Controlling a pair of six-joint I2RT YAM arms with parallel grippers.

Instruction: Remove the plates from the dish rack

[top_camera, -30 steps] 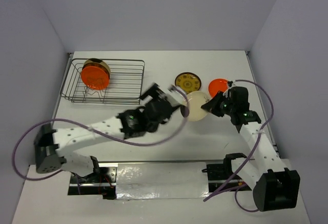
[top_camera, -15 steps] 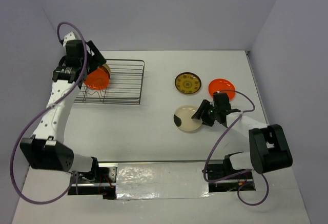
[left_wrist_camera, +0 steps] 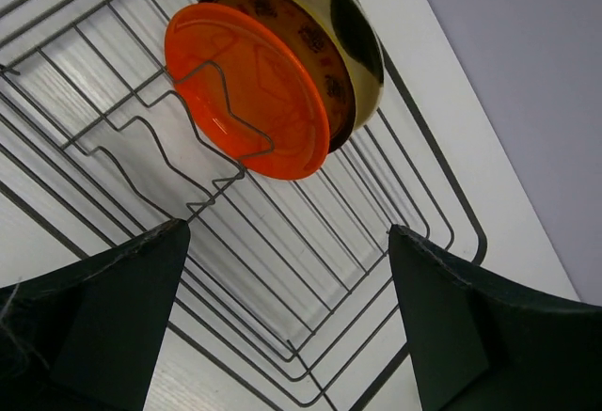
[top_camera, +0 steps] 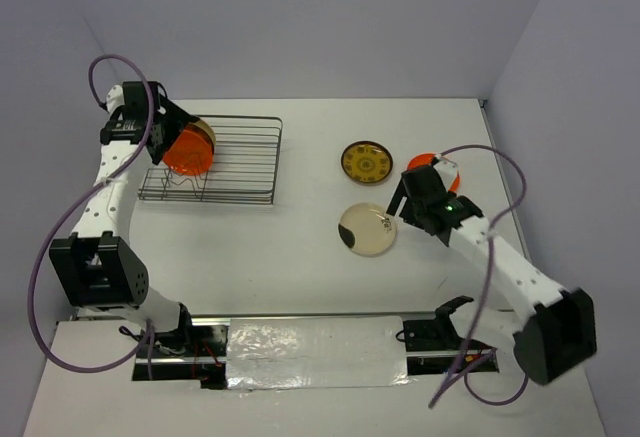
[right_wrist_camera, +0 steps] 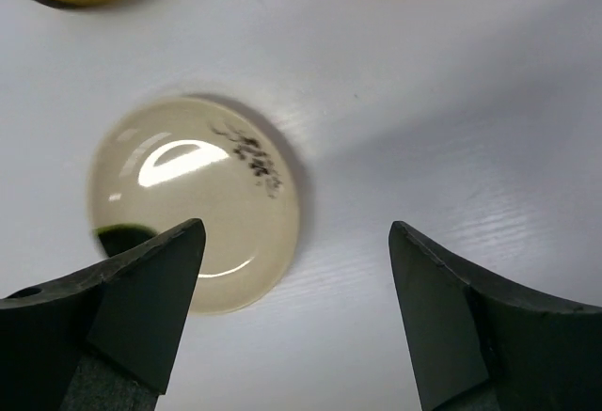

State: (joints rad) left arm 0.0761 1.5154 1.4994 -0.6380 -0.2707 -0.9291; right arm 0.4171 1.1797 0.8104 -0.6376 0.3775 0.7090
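The left gripper will go down until its open fingers are on both sides of that nearest rim, exposed on the orange-red plate in front of the yellow-gold one.
The dark wire dish rack stands at the far left. Three plates stand on edge at its left end: an orange-red plate in front, a yellow-gold patterned plate behind it, and a beige plate with a dark blotch at the back. My left gripper hovers open beside them, touching nothing. Three more plates lie flat on the table: a yellow-gold plate, an orange-red plate and a beige plate. My right gripper is open just right of the beige plate, apart from it.
White walls close in the table on three sides. The right part of the rack holds only bare wire dividers. The right arm's wrist covers part of the orange-red plate on the table.
The left arm swung from mid-table to the rack's left end. The right gripper laid the beige plate flat, opened, and drew back a little to the right.
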